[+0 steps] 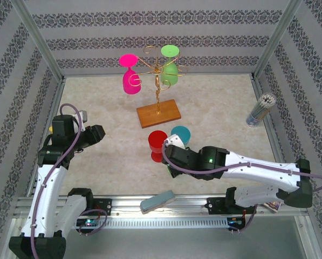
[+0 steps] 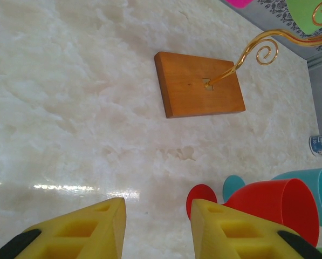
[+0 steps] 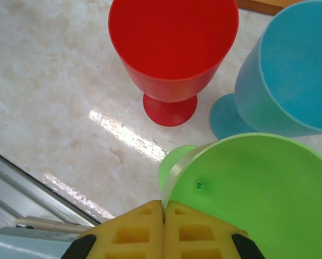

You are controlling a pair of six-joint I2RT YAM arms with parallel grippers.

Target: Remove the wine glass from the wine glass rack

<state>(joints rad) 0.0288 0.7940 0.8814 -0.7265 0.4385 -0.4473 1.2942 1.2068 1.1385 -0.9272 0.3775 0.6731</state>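
Observation:
The right gripper lowers toward the bare marble point(image 1: 166, 174) point(image 3: 148, 181) beside the red glass's foot next and releases the green glass's rim, since that spot is clear.
The gold wire wine glass rack point(image 1: 158, 81) stands at the back on its brown wooden base point(image 1: 158, 113) point(image 2: 199, 84). A pink wine glass point(image 1: 130, 77) and a green wine glass point(image 1: 170, 66) hang upside down from its arms. On the table near the front stand a red glass point(image 1: 157, 142) point(image 3: 173, 51) and a blue glass point(image 1: 180, 133) point(image 3: 293, 81), both upright. My right gripper point(image 3: 164, 211) point(image 1: 169, 156) is beside them, shut on the rim of another green wine glass point(image 3: 258, 199), whose foot is held above the table. My left gripper point(image 2: 158, 221) point(image 1: 98, 133) hovers open and holds nothing, left of the red glass point(image 2: 274, 205).
A cup of sticks point(image 1: 260, 109) stands by the right wall. A grey-teal block point(image 1: 157, 200) lies on the front rail, and the rail edge point(image 3: 20, 189) runs close under the right gripper. Open marble tabletop point(image 2: 69, 108) lies left of the rack base.

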